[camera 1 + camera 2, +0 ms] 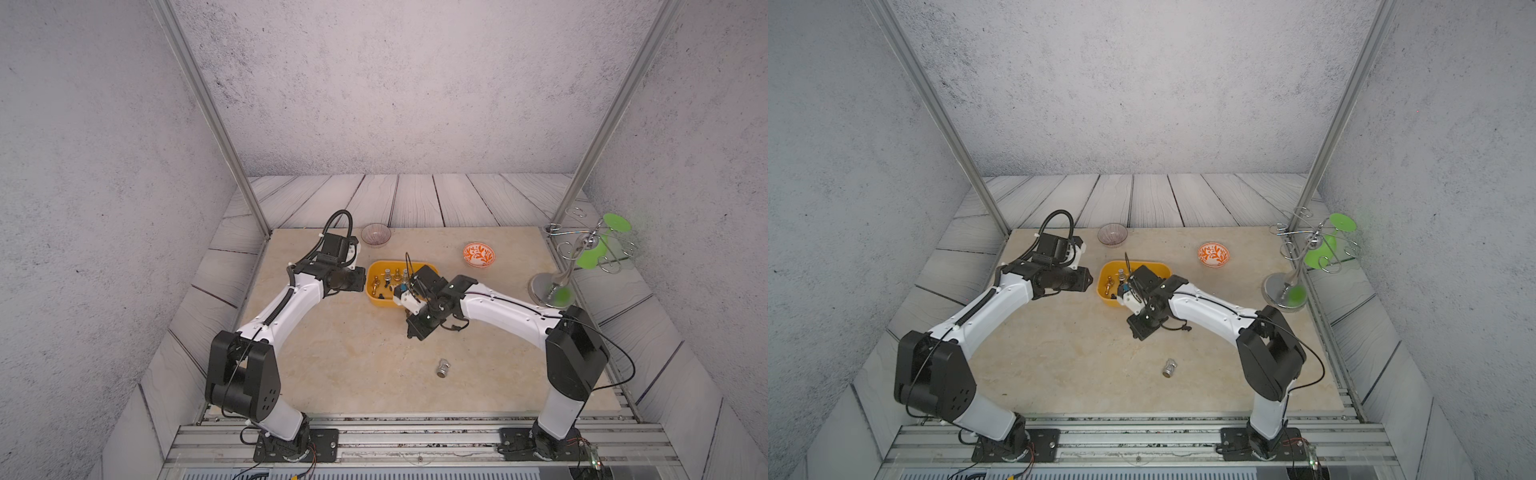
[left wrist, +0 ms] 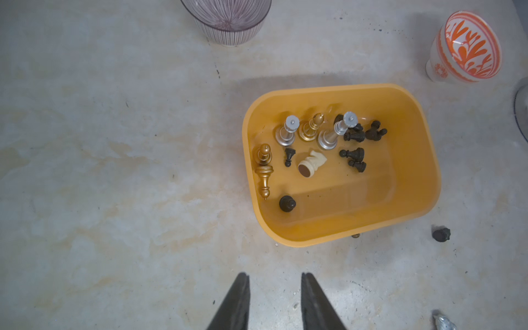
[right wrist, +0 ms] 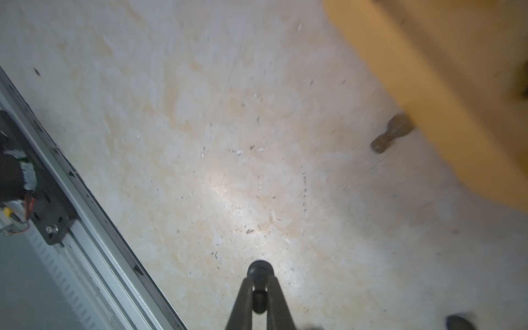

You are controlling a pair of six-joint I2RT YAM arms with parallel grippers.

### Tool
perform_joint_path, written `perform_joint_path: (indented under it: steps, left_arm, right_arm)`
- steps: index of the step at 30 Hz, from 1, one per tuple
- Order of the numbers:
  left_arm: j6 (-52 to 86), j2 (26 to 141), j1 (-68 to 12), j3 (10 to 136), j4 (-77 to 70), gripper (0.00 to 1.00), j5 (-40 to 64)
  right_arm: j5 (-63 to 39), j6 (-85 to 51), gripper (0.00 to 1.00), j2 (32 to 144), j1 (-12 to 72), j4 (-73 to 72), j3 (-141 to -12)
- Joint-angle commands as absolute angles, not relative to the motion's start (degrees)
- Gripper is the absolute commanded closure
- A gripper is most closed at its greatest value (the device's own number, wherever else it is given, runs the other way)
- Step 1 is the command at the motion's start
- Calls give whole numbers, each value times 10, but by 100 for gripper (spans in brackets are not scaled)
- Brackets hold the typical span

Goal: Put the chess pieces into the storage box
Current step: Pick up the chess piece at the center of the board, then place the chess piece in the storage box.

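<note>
I will carry my right gripper outward across the storage box's near side, beside the silver (image 2: 286, 132) and gold pieces, and release, because the black piece still hangs outside.
The yellow storage box (image 1: 380, 302) (image 2: 337, 238) sits mid-table and holds several chess pieces: silver (image 2: 286, 132), gold (image 2: 264, 168), cream (image 2: 311, 163) and small black ones (image 2: 354, 155). My left gripper (image 2: 275, 276) hovers open and empty just beside the box. My right gripper (image 3: 260, 281) (image 1: 415, 332) is shut on a small black chess piece (image 3: 260, 269) above the table, beside the box's wall (image 3: 428, 71). Loose on the table are a silver piece (image 1: 443, 368) (image 1: 1169, 368), a black piece (image 2: 441, 235) and a small brownish piece (image 3: 391, 134) at the foot of the box.
A ribbed glass bowl (image 1: 376, 235) stands behind the box, and an orange-and-white patterned bowl (image 1: 478, 254) to its right. At the far right stands a metal wire stand with green discs (image 1: 582, 257). An aluminium rail (image 3: 85, 214) runs along the table's front edge.
</note>
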State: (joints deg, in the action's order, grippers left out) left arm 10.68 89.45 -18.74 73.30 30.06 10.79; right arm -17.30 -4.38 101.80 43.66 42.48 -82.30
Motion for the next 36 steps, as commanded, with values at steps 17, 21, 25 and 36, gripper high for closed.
perform_joint_path:
  steps: [17,21,25,36]
  left_arm:
    - [117,899,-184,740,267,66,143]
    - [124,888,-184,719,258,66,156]
    - [134,882,-185,702,253,66,168]
    - [143,876,-185,675,256,66,176]
  right_arm:
    - [-120,-18,89,1273,359,414,-1175]
    - [-85,-30,88,1315,359,405,-1202]
    - [-62,-40,88,1350,359,394,-1223]
    - [-62,-48,81,1399,358,400,-1273]
